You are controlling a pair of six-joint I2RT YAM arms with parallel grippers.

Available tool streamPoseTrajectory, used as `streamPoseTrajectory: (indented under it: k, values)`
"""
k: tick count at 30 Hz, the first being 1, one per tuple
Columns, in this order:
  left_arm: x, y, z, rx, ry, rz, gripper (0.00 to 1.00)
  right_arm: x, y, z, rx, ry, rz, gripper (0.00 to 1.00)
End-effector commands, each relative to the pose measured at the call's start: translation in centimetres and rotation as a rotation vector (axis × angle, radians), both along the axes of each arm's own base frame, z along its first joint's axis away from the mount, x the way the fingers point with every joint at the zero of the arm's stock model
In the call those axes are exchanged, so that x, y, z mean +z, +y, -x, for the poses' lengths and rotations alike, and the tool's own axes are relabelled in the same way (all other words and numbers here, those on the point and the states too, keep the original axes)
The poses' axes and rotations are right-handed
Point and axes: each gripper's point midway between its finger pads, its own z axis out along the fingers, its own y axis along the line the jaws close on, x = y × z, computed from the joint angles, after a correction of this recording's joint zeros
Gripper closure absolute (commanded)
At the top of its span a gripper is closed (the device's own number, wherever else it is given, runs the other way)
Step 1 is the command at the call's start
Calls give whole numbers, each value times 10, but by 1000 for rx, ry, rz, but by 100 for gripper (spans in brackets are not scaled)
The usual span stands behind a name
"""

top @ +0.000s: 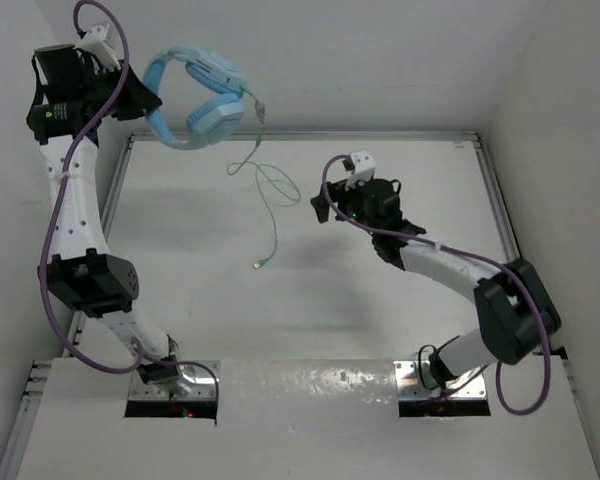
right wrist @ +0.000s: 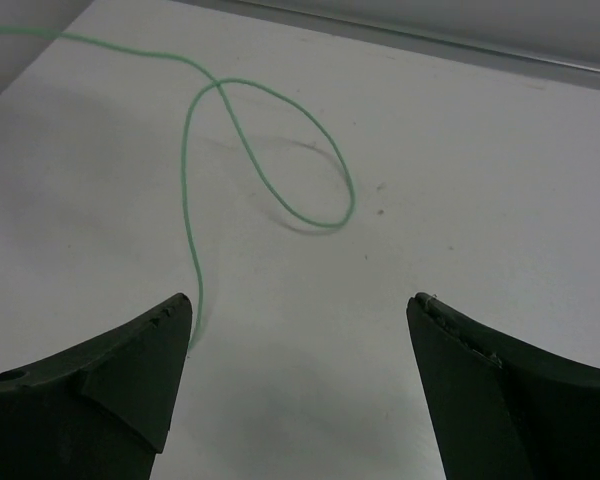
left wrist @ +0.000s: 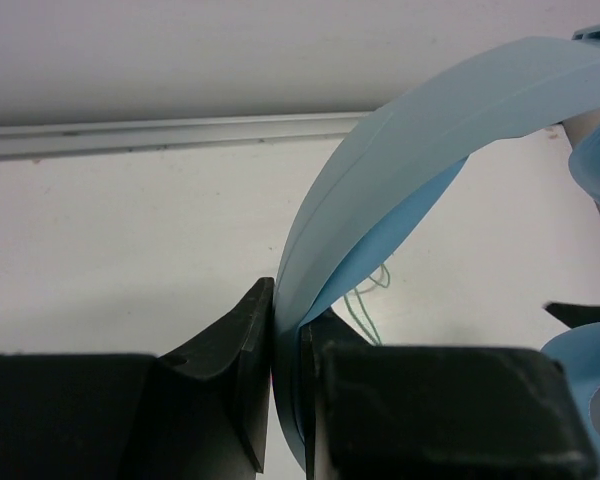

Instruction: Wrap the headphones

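The cable lies loose on the tabletop, so my right gripper moves to the left in the top view next and comes down onto the part of the cable by the plug.
The light blue headphones [top: 198, 95] hang in the air at the far left, above the table's back edge. My left gripper [top: 145, 103] is shut on their headband [left wrist: 400, 170], which shows clamped between the black fingers in the left wrist view. The thin pale green cable [top: 265, 185] drops from an earcup, loops on the table and ends in a small plug [top: 257, 265]. My right gripper [top: 325, 210] is open and empty, just right of the cable. In the right wrist view the cable loop [right wrist: 280, 170] lies ahead of the spread fingers [right wrist: 130, 370].
A metal rail [top: 310, 134] frames the white table at the back and sides. White walls stand behind and to the right. Purple robot cables [top: 55, 250] run along both arms. The arm bases sit at the near edge.
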Motion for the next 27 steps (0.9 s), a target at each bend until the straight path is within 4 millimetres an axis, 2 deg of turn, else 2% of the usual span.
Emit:
streamPoseTrajectory:
  k: [1, 3, 4, 5, 6, 7, 10, 12, 13, 15, 16, 18, 19, 21, 22, 23, 25, 26, 27]
  values:
    - [35, -19, 19, -67, -58, 35, 100, 27, 30, -31, 51, -167, -40, 12]
    - [38, -25, 27, -91, -54, 41, 100, 10, 46, -48, 76, -143, -42, 12]
    - [37, -26, 27, -92, -47, 44, 100, -17, 52, -57, 73, -88, -33, 12]
    - [38, -30, 29, -115, -49, 52, 100, -3, 56, -62, 69, -104, -65, 12]
    - [38, -31, 29, -121, -47, 58, 100, -26, 63, -68, 74, -48, -62, 13]
    - [38, -31, 29, -121, -46, 59, 100, -14, 78, -73, 106, -30, -130, 15]
    - [37, -27, 24, -97, -47, 53, 100, -26, 100, -68, 89, 87, -231, 22]
    - [38, -25, 21, -89, -50, 52, 100, -38, 113, -57, 93, 122, -231, 23]
    - [39, -24, 19, -83, -52, 53, 100, -41, 129, -46, 120, 124, -223, 23]
    - [38, -23, 17, -76, -51, 54, 100, -46, 147, -40, 151, 127, -220, 23]
    - [37, -22, 16, -72, -51, 54, 100, -63, 153, -40, 137, 161, -220, 22]
    - [36, -22, 15, -71, -47, 57, 100, -73, 162, -47, 120, 193, -258, 22]
    - [36, -22, 15, -73, -47, 59, 100, -94, 165, -48, 106, 242, -271, 23]
    - [34, -22, 14, -73, -42, 62, 100, -101, 176, -50, 129, 267, -295, 24]
    - [35, -22, 14, -73, -43, 61, 100, -115, 180, -48, 137, 303, -297, 24]
    - [34, -22, 14, -73, -42, 62, 100, -119, 184, -45, 153, 328, -310, 25]
    - [34, -23, 14, -78, -39, 69, 100, -123, 190, -46, 146, 364, -344, 32]
    - [35, -23, 14, -81, -43, 71, 100, -137, 189, -45, 132, 396, -335, 37]
    - [36, -25, 15, -90, -45, 75, 100, -140, 190, -48, 112, 413, -349, 54]
